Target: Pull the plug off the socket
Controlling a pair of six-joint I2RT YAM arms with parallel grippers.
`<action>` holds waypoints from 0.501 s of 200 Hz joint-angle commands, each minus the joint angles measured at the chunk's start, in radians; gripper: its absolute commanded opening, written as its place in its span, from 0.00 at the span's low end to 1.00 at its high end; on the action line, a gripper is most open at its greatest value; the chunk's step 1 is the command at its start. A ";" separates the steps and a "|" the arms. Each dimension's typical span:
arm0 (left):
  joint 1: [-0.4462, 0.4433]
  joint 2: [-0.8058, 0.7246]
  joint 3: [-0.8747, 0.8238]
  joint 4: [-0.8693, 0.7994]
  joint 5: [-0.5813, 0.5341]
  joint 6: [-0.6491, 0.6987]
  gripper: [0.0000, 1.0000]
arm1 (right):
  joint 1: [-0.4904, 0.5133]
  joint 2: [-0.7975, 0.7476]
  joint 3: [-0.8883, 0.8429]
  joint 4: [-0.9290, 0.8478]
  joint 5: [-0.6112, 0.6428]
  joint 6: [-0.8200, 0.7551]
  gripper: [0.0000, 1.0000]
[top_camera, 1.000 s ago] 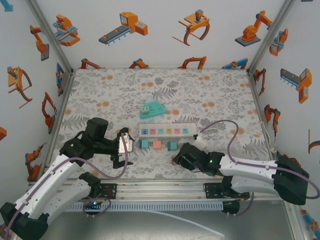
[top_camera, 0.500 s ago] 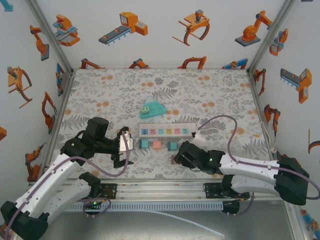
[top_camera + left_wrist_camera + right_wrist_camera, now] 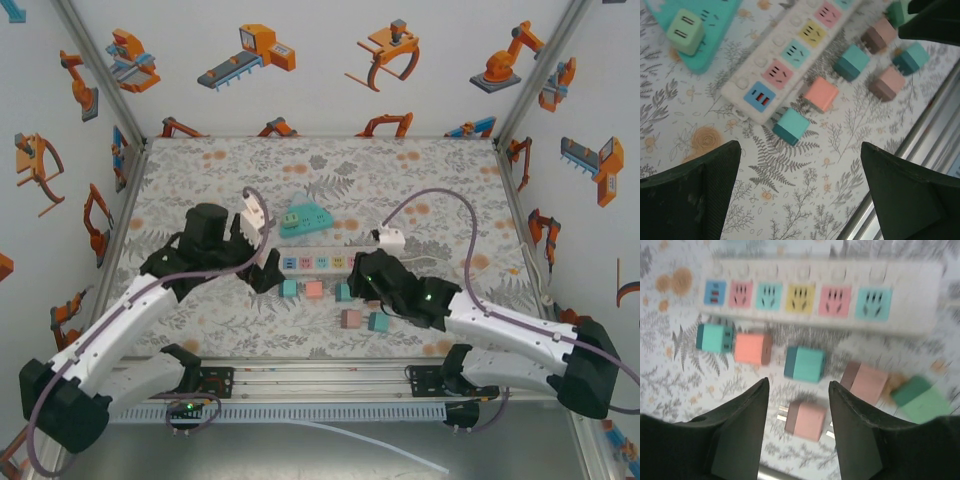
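Observation:
I need to move my left gripper outward next, then turn, lower and close it, because the pale green plug (image 3: pixel 685 32) outward and below is still in the teal socket block (image 3: pixel 707 47).
A pale green plug (image 3: pixel 685 31) sits plugged into the teal socket block (image 3: pixel 707 47) behind the white power strip (image 3: pixel 790 55); in the top view the plug (image 3: pixel 292 216) is on the block's left part. My left gripper (image 3: pixel 799 160) hangs wide open above the mat, just left of the strip's left end (image 3: pixel 258 260), holding nothing. My right gripper (image 3: pixel 798 385) is open over a loose pink plug (image 3: pixel 806 418) lying on the mat, not touching it. In the top view the right gripper (image 3: pixel 362 273) is at the strip's front right.
All the coloured outlets of the strip (image 3: pixel 805 297) are bare. Several loose teal, salmon, pink and green plugs (image 3: pixel 314 290) lie in front of it. The table's metal front rail (image 3: pixel 935 130) runs close in front of those plugs.
Both arms have swung away from the front edge toward the strip. The right jaws have parted a little, and two plugs now lie on the mat where that gripper was.

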 commanded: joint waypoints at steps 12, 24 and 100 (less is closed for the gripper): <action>0.016 0.150 0.129 0.017 -0.143 -0.246 0.97 | -0.188 0.144 0.183 0.087 -0.205 -0.309 0.52; 0.022 0.224 0.177 0.006 -0.173 -0.250 0.98 | -0.261 0.233 0.267 0.085 -0.314 -0.307 0.52; 0.033 0.587 0.435 0.044 -0.285 0.037 0.81 | -0.468 0.780 0.759 0.079 -0.719 -0.344 0.59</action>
